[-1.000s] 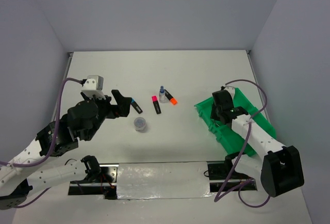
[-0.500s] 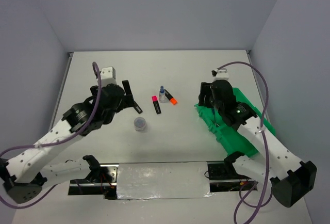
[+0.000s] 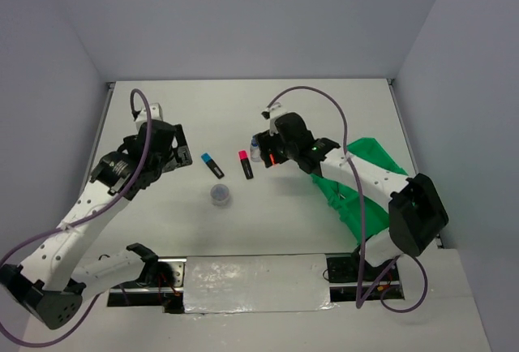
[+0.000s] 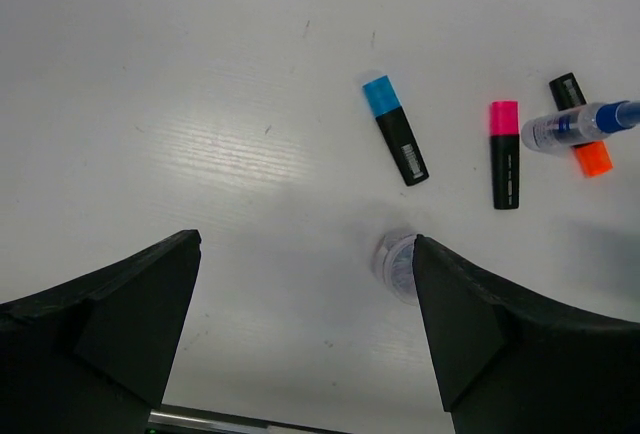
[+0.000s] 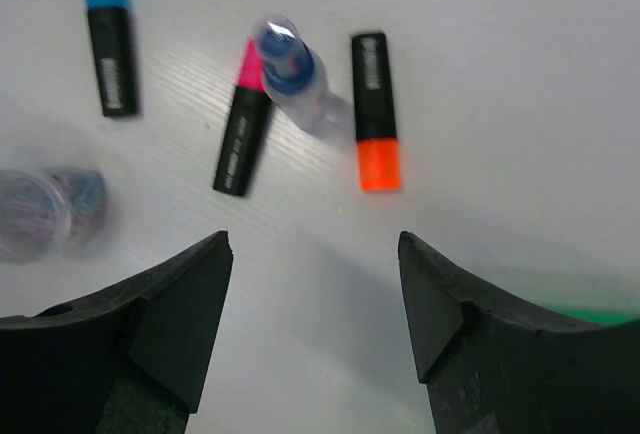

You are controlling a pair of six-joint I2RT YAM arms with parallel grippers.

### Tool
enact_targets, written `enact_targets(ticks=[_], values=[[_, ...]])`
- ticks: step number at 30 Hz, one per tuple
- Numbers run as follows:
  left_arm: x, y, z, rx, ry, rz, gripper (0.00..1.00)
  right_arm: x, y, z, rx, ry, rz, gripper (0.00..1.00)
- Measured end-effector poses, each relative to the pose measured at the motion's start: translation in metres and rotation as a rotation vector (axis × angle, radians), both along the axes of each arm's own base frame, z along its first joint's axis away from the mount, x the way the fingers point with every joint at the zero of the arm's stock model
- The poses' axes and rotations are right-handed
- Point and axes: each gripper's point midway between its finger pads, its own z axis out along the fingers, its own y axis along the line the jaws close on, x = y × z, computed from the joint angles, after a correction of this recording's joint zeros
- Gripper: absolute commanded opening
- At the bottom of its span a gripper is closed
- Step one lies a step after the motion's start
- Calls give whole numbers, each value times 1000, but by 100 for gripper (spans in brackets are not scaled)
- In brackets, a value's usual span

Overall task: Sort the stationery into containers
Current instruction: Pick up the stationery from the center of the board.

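My right gripper will go outward, to the left in the top view, and down around the bottle's blue-capped top (image 3: 255, 143) (image 5: 287, 61) to close, because the clear bottle is standing upright.
Stationery lies mid-table: a blue-capped highlighter (image 3: 211, 163), a pink-capped one (image 3: 244, 164), a clear blue-capped bottle (image 3: 256, 149), an orange-capped highlighter (image 5: 376, 109) and a round greyish tub (image 3: 220, 195). My left gripper (image 3: 172, 156) hangs open to the left of them, holding nothing; in its wrist view the tub (image 4: 397, 264) shows beside the right fingertip (image 4: 430, 274). Above the bottle (image 5: 293, 72) and the orange highlighter, my right gripper (image 3: 268, 148) is open and empty. The green tray (image 3: 369, 161) lies at the right, partly hidden by the right arm.
Grey walls close in the table at the back and both sides. The right arm stretches from its base across the tray's middle and right part. Purple cables loop above both arms. A shiny plate (image 3: 255, 283) runs along the near edge between the bases.
My right arm has swung left from over the tray to the bottle and orange highlighter, its jaws opening wider. My left gripper has drawn back left from the blue highlighter, still open.
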Motion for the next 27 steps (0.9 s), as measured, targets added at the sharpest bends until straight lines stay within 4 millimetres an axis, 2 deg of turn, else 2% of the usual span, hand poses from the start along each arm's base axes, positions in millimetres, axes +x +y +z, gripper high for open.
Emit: enact_targets(ticks=[4,10,13,14,17,27], values=[[-10,5,2,9,-41,-48,99,19,35,9,42,-52,47,76],[-22,4,-27,31,10,-117,99,62,65,-3,39,-62,21,74],[-23,-1,-31,28,23,-151,99,72,72,-13,25,-54,16,69],[-22,-2,-31,23,20,-156,99,74,73,-16,22,-51,16,63],[-21,-6,-30,11,13,-168,99,74,74,-20,16,-43,15,54],[-21,-9,-28,10,8,-195,99,74,69,-25,5,-35,-14,51]])
